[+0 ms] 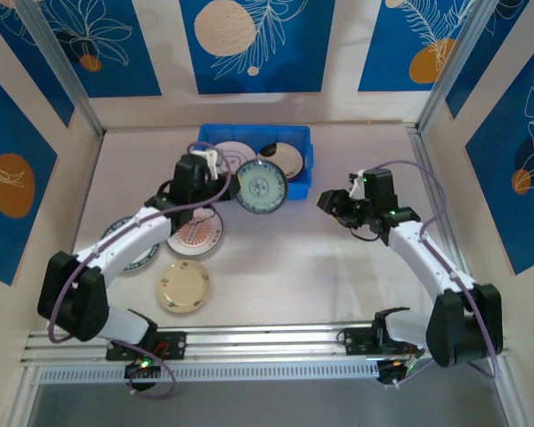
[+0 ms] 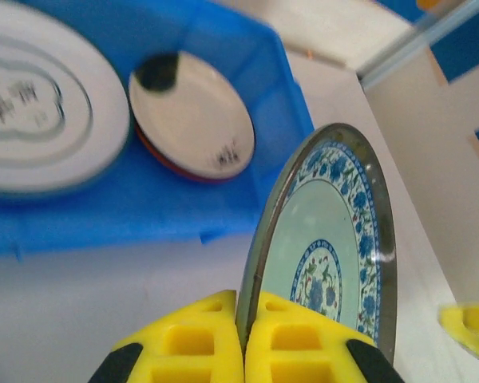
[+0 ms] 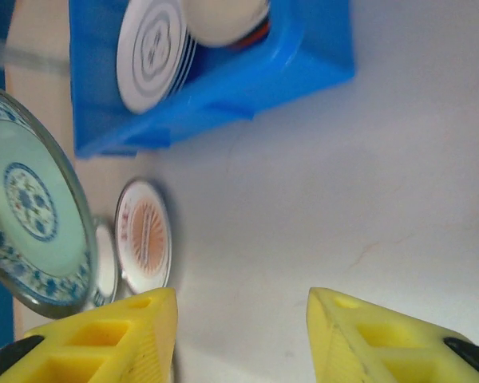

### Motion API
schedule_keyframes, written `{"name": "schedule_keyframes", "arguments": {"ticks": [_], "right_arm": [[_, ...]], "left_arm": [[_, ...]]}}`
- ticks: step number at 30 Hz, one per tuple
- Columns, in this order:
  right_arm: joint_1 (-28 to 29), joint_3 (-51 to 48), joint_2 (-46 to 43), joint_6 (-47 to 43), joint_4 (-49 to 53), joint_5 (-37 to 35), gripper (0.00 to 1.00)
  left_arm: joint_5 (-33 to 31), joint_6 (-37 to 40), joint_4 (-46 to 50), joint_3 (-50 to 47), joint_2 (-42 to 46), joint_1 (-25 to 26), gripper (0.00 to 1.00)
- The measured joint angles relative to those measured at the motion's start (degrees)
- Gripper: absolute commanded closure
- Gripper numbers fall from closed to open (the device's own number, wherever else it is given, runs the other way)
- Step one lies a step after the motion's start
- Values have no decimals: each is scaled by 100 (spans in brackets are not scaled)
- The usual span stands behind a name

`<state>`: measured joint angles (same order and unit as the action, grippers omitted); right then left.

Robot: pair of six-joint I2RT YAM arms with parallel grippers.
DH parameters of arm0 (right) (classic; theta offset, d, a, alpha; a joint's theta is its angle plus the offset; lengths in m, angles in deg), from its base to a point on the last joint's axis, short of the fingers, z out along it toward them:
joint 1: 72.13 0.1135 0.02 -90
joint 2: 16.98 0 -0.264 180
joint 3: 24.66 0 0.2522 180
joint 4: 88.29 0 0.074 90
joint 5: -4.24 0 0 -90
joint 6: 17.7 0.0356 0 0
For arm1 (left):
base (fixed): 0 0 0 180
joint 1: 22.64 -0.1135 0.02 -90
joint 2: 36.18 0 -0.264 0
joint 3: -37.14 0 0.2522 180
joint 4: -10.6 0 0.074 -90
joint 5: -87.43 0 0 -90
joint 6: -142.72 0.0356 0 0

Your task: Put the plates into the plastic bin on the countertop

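Note:
Next, before opening, my left gripper moves away from my base over the bin (image 2: pixel 184 203) and lowers the teal plate onto the pale plate.
My left gripper (image 2: pixel 243 309) is shut on the near rim of a teal plate with a blue flower pattern (image 2: pixel 329 243), holding it face up just in front of the blue plastic bin (image 2: pixel 184 203). In the top view this plate (image 1: pixel 262 187) overlaps the middle of the bin's front edge. Inside the bin lie a white dark-rimmed plate (image 1: pixel 235 157) and a pale plate (image 1: pixel 281 160) resting on an orange one. My right gripper (image 1: pixel 327 203) stands open to the right of the bin over bare countertop (image 3: pixel 319 199), with nothing between its fingers (image 3: pixel 241 307).
A pink-striped plate (image 1: pixel 196 235), a cream plate (image 1: pixel 183 286) and a white dark-rimmed plate (image 1: pixel 129 247), partly under my left arm, lie on the countertop at the left. Patterned walls and metal posts close in the sides and back.

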<state>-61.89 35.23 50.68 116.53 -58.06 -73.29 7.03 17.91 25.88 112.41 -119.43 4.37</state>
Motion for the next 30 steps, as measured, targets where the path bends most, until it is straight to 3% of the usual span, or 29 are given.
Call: {"name": "schedule_keyframes", "arguments": {"ticks": [11, 20, 30], "right_arm": [[-492, -129, -138, 240, 223, -315, 55], [-560, -129, -149, 352, 374, -356, 55], [-603, -46, 31, 352, 481, -372, 55]], "left_arm": [[129, 83, 214, 2785, -2597, -188, 100], [260, -662, -37, 3574, -4092, -210, 100], [245, -955, -61, 4210, -4765, -302, 100]]}}
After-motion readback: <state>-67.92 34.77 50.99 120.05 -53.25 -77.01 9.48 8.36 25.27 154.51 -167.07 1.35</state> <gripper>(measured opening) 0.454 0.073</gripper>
